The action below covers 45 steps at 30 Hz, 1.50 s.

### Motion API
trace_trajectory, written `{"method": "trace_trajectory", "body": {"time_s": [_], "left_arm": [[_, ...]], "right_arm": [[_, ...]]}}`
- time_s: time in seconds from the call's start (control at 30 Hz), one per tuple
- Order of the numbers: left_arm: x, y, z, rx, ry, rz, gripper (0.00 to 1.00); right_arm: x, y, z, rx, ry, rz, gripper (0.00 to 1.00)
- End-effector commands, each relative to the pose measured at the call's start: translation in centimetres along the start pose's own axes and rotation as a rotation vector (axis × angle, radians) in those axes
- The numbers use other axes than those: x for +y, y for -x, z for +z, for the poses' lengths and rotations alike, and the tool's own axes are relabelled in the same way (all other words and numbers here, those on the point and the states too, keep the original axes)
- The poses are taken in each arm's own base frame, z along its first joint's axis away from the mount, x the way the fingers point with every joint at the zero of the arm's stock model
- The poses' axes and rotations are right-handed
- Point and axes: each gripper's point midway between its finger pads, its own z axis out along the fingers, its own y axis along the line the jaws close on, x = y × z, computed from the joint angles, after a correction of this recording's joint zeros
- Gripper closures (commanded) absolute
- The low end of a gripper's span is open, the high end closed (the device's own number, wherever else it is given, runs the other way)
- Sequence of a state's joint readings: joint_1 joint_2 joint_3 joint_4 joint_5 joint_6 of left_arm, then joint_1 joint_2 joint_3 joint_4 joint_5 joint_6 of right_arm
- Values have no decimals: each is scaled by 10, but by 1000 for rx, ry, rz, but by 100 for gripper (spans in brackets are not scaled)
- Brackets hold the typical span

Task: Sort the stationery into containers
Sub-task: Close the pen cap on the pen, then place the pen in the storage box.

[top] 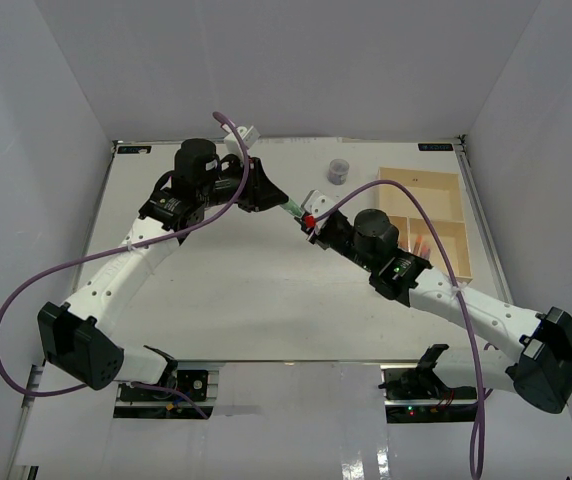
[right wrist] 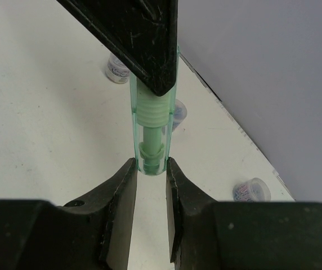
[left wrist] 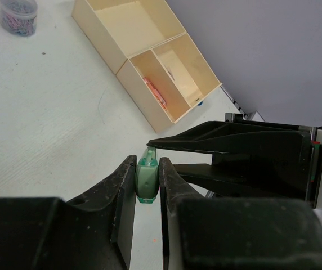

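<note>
My right gripper is not yet over the compartment that already holds pink items, which is to the gripper's right in the top view. I will swing across, lower and release the pen.
A translucent green pen [top: 295,208] hangs above the table's middle, held between both grippers. My left gripper [top: 274,199] is shut on one end of it. In the left wrist view the green pen [left wrist: 147,179] sits clamped between the left gripper [left wrist: 148,167] pads. My right gripper [top: 309,220] is shut on the other end. In the right wrist view the green pen [right wrist: 150,132] stands between the right gripper [right wrist: 151,167] tips. The beige wooden tray [top: 418,195] lies at the right. One small compartment holds pink items [left wrist: 155,93].
A small round pot [top: 338,171] stands left of the tray, seen also as the pot [left wrist: 19,14] in the left wrist view. Three such pots [right wrist: 117,68] [right wrist: 178,112] [right wrist: 251,189] show in the right wrist view. White walls enclose the table.
</note>
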<state>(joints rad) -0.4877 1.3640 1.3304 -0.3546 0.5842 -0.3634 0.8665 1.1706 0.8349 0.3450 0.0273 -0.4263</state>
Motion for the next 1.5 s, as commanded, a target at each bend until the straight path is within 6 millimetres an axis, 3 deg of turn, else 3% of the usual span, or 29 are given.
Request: {"method": "trace_trajectory", "body": {"time_s": [0.0,0.23,0.47,0.6,0.7,0.77,0.97,1.07,1.17,1.2,1.3,1.33,1.47], "left_arm": [[-3,-62,6,215,21,-131,99],[1,-12,3,31,100,-33,92],[-3,2,4,-35,72,24,84],[-4,4,3,-50,68,39,71],[-3,10,0,-74,88,48,56],[3,16,-2,-102,132,40,40],[5,44,-14,-215,192,40,18],[7,57,-23,-278,228,38,13],[21,63,-36,-337,310,38,10],[27,63,-40,-349,341,42,9],[57,55,-53,-378,467,52,7],[73,42,-55,-365,519,48,7],[118,17,-66,-325,676,56,6]], "right_arm": [[-53,178,-37,-593,-151,-33,92],[-18,110,-27,-419,-46,27,92],[8,69,-24,-311,35,99,92],[14,54,-23,-278,45,119,92],[20,37,-20,-225,54,130,92],[24,23,-20,-185,53,145,92],[43,-37,-24,-12,59,189,92],[42,-69,-32,102,3,223,92],[25,-95,-46,224,-124,278,92],[10,-101,-51,263,-207,291,92],[-17,-135,-74,425,-366,370,92],[-35,-144,-82,461,-439,414,92],[-62,-175,-114,588,-593,557,92]]}}
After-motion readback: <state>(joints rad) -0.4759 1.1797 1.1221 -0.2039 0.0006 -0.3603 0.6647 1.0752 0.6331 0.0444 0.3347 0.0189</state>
